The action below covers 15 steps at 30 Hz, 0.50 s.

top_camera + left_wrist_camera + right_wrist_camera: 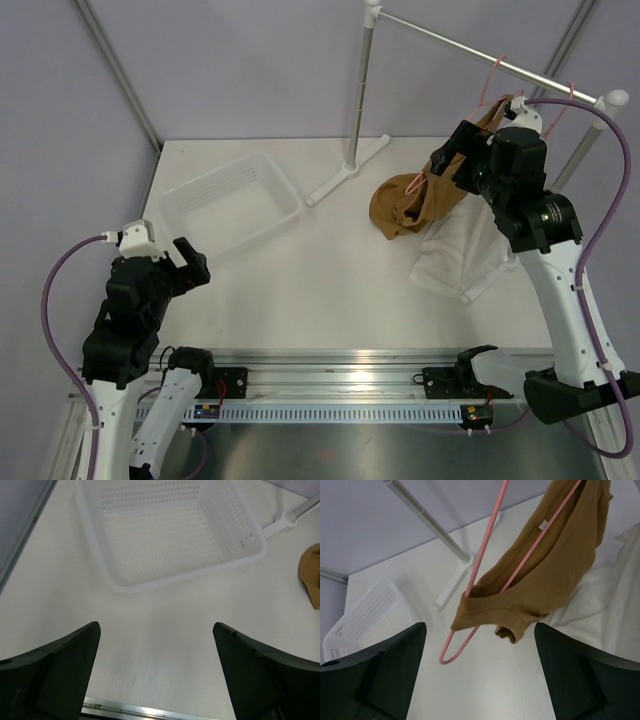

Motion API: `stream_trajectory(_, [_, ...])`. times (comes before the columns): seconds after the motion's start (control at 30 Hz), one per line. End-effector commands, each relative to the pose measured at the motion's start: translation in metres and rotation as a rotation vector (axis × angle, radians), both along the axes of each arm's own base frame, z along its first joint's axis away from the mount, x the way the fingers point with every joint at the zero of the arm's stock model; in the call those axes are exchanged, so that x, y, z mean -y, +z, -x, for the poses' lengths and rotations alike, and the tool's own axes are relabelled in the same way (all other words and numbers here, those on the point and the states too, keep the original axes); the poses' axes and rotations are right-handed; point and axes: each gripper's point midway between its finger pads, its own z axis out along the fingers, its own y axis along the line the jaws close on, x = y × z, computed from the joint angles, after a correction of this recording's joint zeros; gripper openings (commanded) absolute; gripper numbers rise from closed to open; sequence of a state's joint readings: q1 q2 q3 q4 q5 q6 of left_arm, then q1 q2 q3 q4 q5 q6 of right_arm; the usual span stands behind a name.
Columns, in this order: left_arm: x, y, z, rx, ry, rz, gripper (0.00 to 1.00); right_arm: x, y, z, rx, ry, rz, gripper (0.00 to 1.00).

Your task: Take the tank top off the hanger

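Note:
The robot's right gripper will next move outward onto the pink hanger's bare sloping upper bar [492, 519] and close there, because that bar runs outward of its open fingers.
The tan tank top [405, 205] hangs tilted from the thin pink hanger [418, 184], whose hook sits on the metal rail [450, 40]. In the right wrist view the tank top [550, 565] drapes over the hanger [470, 587], whose lower corner pokes out bare. My right gripper [448, 155] is raised beside the garment; its jaws [480, 675] are open and empty, close to the hanger. My left gripper [187, 262] is open and empty [155, 670], raised well above the table at the near left.
A white mesh basket [290, 205] stands at the back left, also in the left wrist view [245, 555]. A white sheer garment [455, 258] hangs under the rail. The rack's pole [362, 85] and base stand at the back. A second pink hanger [558, 112] hangs further right.

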State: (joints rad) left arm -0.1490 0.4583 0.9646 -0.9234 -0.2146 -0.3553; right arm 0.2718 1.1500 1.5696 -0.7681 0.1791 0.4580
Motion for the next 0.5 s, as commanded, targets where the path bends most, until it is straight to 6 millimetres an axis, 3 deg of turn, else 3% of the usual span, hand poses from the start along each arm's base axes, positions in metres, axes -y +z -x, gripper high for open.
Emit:
stream_trajectory(0.0, [0.01, 0.005, -0.013, 0.047, -0.029, 0.041, 0.99, 0.024, 0.039, -0.027, 0.114, -0.181, -0.017, 0.96])
stream_trajectory(0.07, [0.009, 0.003, -0.017, 0.061, -0.022, 0.04, 0.99, 0.026, 0.045, -0.036, 0.128, -0.204, -0.008, 0.93])
stream_trajectory(0.17, [0.008, -0.008, -0.022, 0.039, -0.009, 0.04, 0.99, 0.033, 0.04, -0.057, 0.102, -0.259, 0.047, 0.86])
stream_trajectory(0.2, [0.008, -0.009, -0.023, 0.031, -0.007, 0.04, 0.99, 0.036, 0.025, -0.064, 0.051, -0.282, 0.085, 0.84])
stream_trajectory(0.23, [0.007, -0.009, -0.023, 0.028, -0.004, 0.038, 0.99, 0.044, 0.023, -0.066, 0.045, -0.326, 0.108, 0.83])
stream_trajectory(0.37, [0.007, -0.008, -0.022, 0.043, -0.003, 0.042, 0.99, 0.055, 0.012, -0.07, 0.04, -0.379, 0.161, 0.59])
stream_trajectory(0.47, [0.008, -0.008, -0.021, 0.047, -0.004, 0.045, 0.99, 0.061, 0.012, -0.07, 0.036, -0.405, 0.195, 0.53])
